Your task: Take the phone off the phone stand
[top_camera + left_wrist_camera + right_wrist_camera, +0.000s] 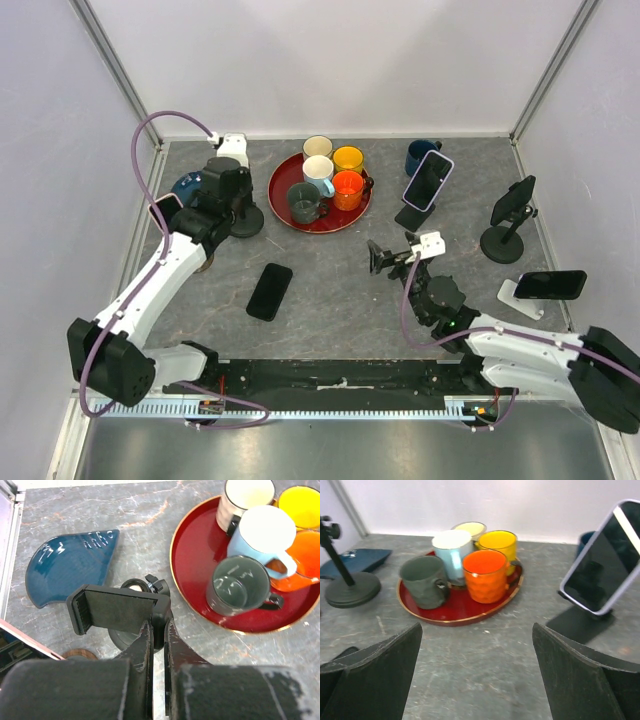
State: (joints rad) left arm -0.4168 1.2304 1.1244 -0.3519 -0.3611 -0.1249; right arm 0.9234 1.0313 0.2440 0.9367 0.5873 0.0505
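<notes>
I need to lower my left gripper next to set the stand's round base on the tabletop point(248, 225) beside the red tray and free it, since that spot lies below my gripper.
An empty black clamp phone stand point(115, 611) with a round base point(243, 222) stands at the back left. My left gripper point(222, 185) is over it, and in the left wrist view point(158, 622) the fingers are pinched on the right end of its clamp. A black phone point(269, 291) lies flat on the table in front of that stand. My right gripper point(383, 258) is open and empty above mid table point(476, 627). A lilac-cased phone point(428, 180) leans on a black stand at the back right point(602, 570).
A red tray point(277, 195) with several cups sits at back centre. A blue dish point(70, 565) lies left of the stand. A dark blue mug point(420, 155), a black clamp stand point(510, 215) and a phone on a white stand point(548, 285) are on the right. Another phone point(165, 208) is at the far left.
</notes>
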